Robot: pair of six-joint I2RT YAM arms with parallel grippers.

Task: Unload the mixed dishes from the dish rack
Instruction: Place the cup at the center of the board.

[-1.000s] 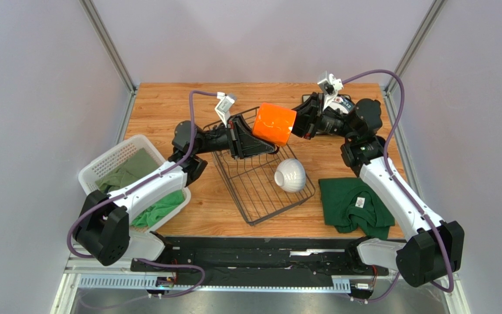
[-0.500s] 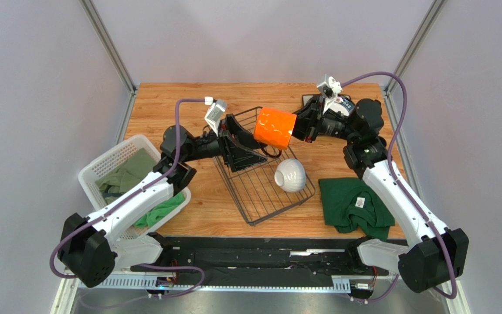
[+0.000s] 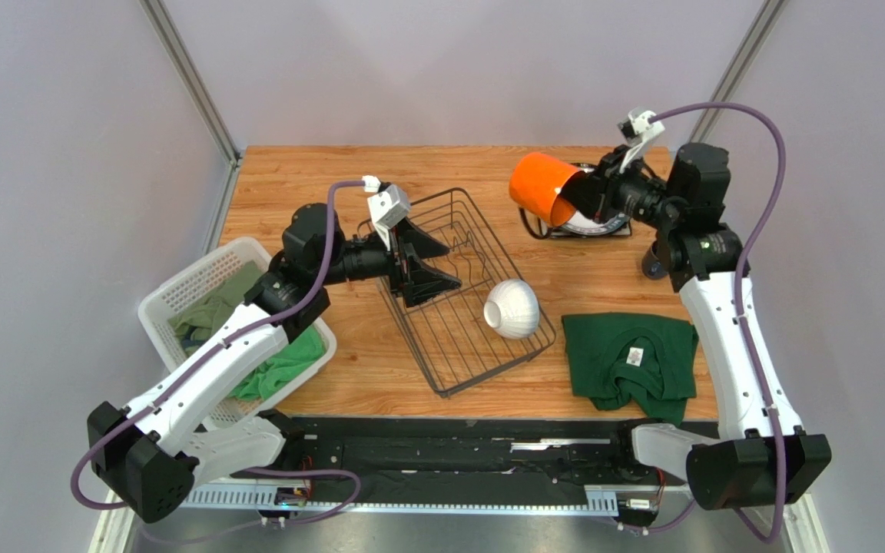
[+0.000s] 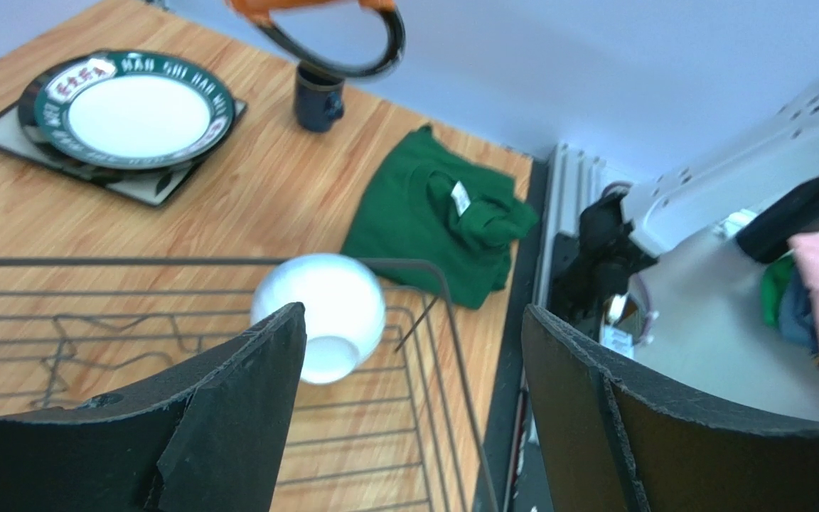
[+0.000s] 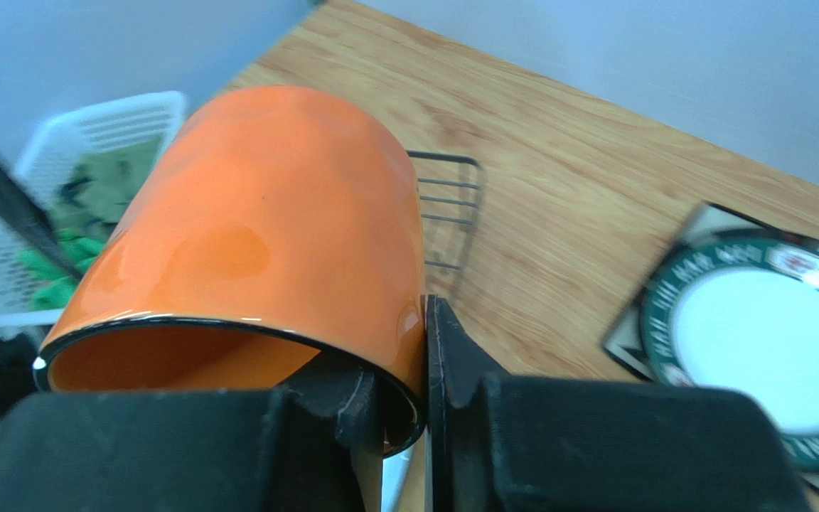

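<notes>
My right gripper tilts fingers-down and descends next, bringing the orange mug upright onto the tabletop beside the dark blue mug, then releases it, since that spot is clear.
My right gripper is shut on the rim of the orange mug, one finger inside and one outside. It holds the mug tipped on its side in the air, beside the stacked plates. The green-lettered round plate lies on a square plate. My left gripper stands open over the dish rack, empty. A white ribbed bowl lies on its side in the rack's right part. The dark blue mug stands on the table right of the plates.
A green cloth lies on the table at the front right. A white slotted basket holding green cloths sits at the left edge. Grey walls close in the table's back and sides.
My left gripper opened, let go of the orange mug and drew back left. The right arm carried the mug away from the rack toward the back right, above the plates.
</notes>
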